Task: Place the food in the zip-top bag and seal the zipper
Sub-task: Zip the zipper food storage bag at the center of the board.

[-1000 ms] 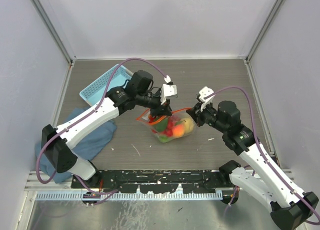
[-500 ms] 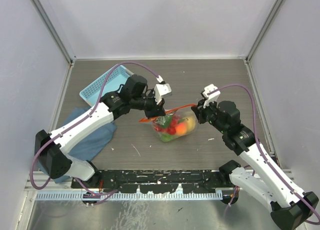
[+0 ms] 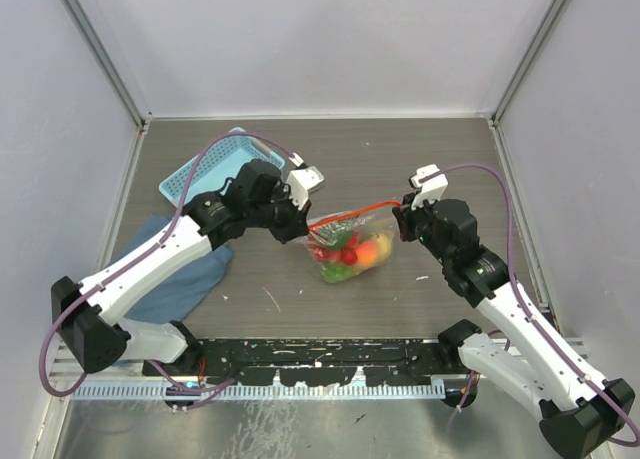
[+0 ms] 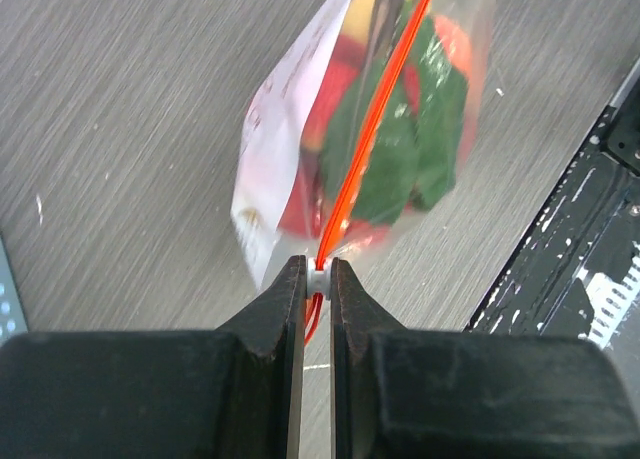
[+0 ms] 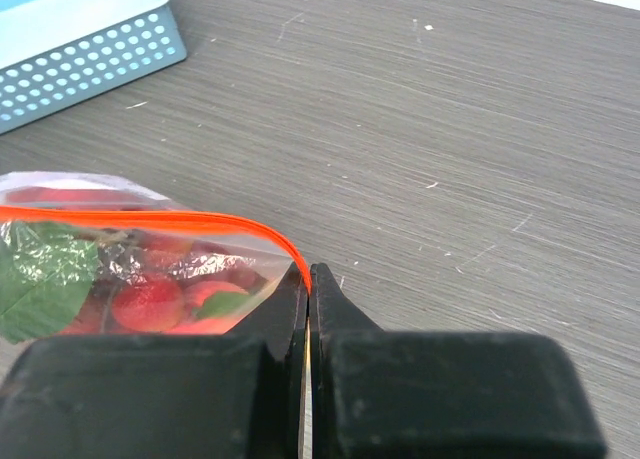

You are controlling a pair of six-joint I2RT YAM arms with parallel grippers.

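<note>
My right gripper will go down and outward next, then let go of the zipper's end [image 3: 399, 204] [image 5: 307, 279], because the bag is still hanging above the table.
The clear zip-top bag [image 3: 348, 251] hangs between my two grippers just above the table, with the toy food [image 3: 350, 254] inside: red berries, green leaves and an orange-yellow fruit. The red-orange zipper [image 3: 352, 215] is stretched taut along its mouth. My left gripper [image 3: 304, 229] is shut on the white slider [image 4: 318, 275] at the zipper's left end. My right gripper [image 3: 397, 211] is shut on the bag's right corner [image 5: 303, 275], where the zipper ends. The bag and food also show in the left wrist view [image 4: 380, 139] and the right wrist view [image 5: 140, 269].
A light blue plastic basket [image 3: 205, 169] lies at the back left and shows in the right wrist view [image 5: 80, 39]. A blue cloth [image 3: 170, 279] lies under my left arm. A black rail [image 3: 330, 354] runs along the near table edge.
My left gripper has slid left along the zipper, from near the bag's middle to its left end. The right gripper has kept its hold on the right corner, and the zipper is now taut.
</note>
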